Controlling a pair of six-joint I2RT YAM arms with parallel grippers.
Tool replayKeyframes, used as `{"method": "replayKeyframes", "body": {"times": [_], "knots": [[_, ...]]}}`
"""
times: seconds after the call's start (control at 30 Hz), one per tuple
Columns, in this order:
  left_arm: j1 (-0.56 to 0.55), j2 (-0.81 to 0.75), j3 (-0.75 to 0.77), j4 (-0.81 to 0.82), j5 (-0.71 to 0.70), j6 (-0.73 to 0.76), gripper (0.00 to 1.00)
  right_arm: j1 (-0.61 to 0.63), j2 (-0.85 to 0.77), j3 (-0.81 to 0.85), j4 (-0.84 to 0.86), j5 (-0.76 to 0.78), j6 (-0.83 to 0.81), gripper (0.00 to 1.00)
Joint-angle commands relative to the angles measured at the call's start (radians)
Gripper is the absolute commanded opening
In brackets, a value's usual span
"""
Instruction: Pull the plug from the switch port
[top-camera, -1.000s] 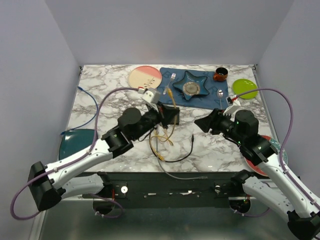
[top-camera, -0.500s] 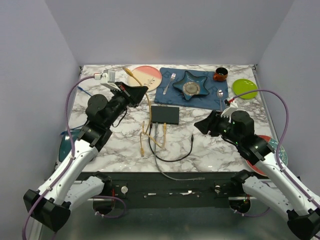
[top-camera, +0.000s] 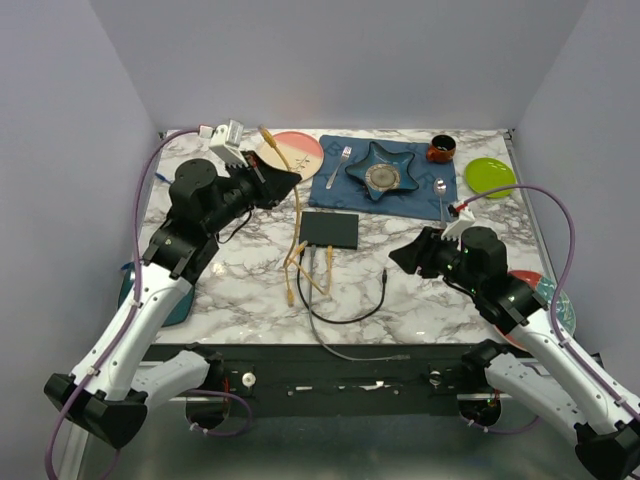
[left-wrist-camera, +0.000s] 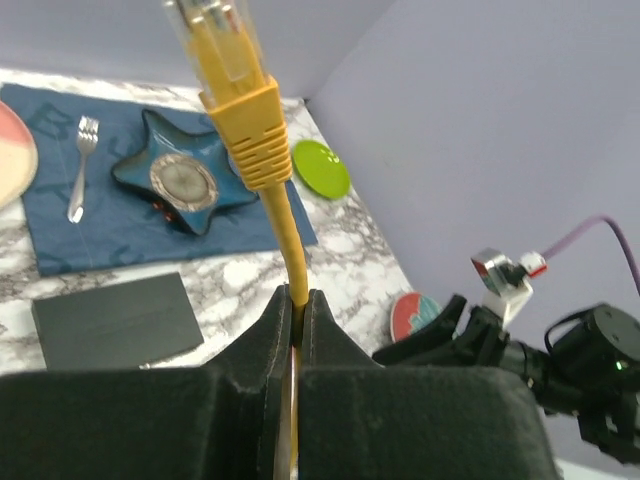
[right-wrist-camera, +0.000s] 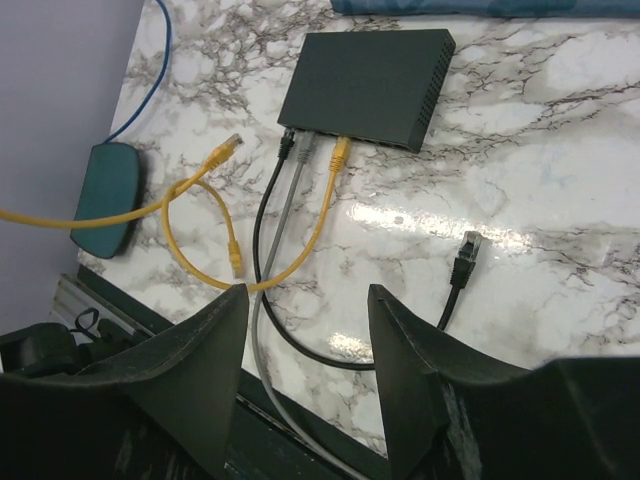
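My left gripper will swing the freed cable to the far table corner (top-camera: 183, 151), clear of the switch (top-camera: 330, 230), and let go of it there, because that corner is on the left in the top view.
The flat black switch (top-camera: 330, 230) lies mid-table; it also shows in the left wrist view (left-wrist-camera: 115, 320) and the right wrist view (right-wrist-camera: 365, 88). A black, a grey and a yellow cable (right-wrist-camera: 340, 150) sit in its near-edge sockets. My left gripper (top-camera: 288, 180) is shut on another yellow cable (left-wrist-camera: 293, 300), held high back-left of the switch. That cable's plug (left-wrist-camera: 235, 80) is free in the air and also shows in the top view (top-camera: 265, 133). My right gripper (top-camera: 400, 255) is open and empty, right of the switch, above the cables (right-wrist-camera: 308, 310).
Loose yellow plugs (right-wrist-camera: 228, 145) and a loose black plug (right-wrist-camera: 463, 250) lie in front of the switch. Behind it are a blue placemat (top-camera: 420, 195) with a star dish (top-camera: 381, 170), a fork and a spoon, a pink plate (top-camera: 291, 152), a green plate (top-camera: 489, 177). A teal plate (right-wrist-camera: 105, 195) sits left.
My left gripper went from the switch up and back-left, carrying the yellow cable with its plug free of the switch. My right gripper shifted slightly toward the front.
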Motion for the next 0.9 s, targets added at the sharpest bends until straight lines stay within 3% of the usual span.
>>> {"method": "replayKeyframes", "body": {"times": [0.0,0.2,0.47,0.63,0.8,0.87], "knots": [[0.005,-0.029,-0.049,-0.172,0.212,-0.030,0.00,0.000,-0.002,-0.008,0.015,0.007,-0.019,0.59],[0.002,-0.137,-0.080,-0.401,0.243,-0.001,0.00,-0.002,0.029,0.009,0.019,-0.011,-0.033,0.59],[-0.011,-0.260,-0.212,-0.541,0.183,0.000,0.00,-0.002,0.058,-0.002,0.073,-0.071,-0.011,0.59],[-0.009,-0.301,-0.047,-0.669,-0.021,0.036,0.00,-0.002,0.046,-0.015,0.073,-0.064,-0.022,0.59],[-0.009,-0.162,0.145,-0.727,-0.162,0.068,0.00,-0.002,0.053,-0.015,0.076,-0.064,-0.016,0.59],[-0.008,-0.117,0.168,-0.724,-0.327,0.062,0.00,-0.002,0.055,-0.015,0.083,-0.068,-0.014,0.59]]}}
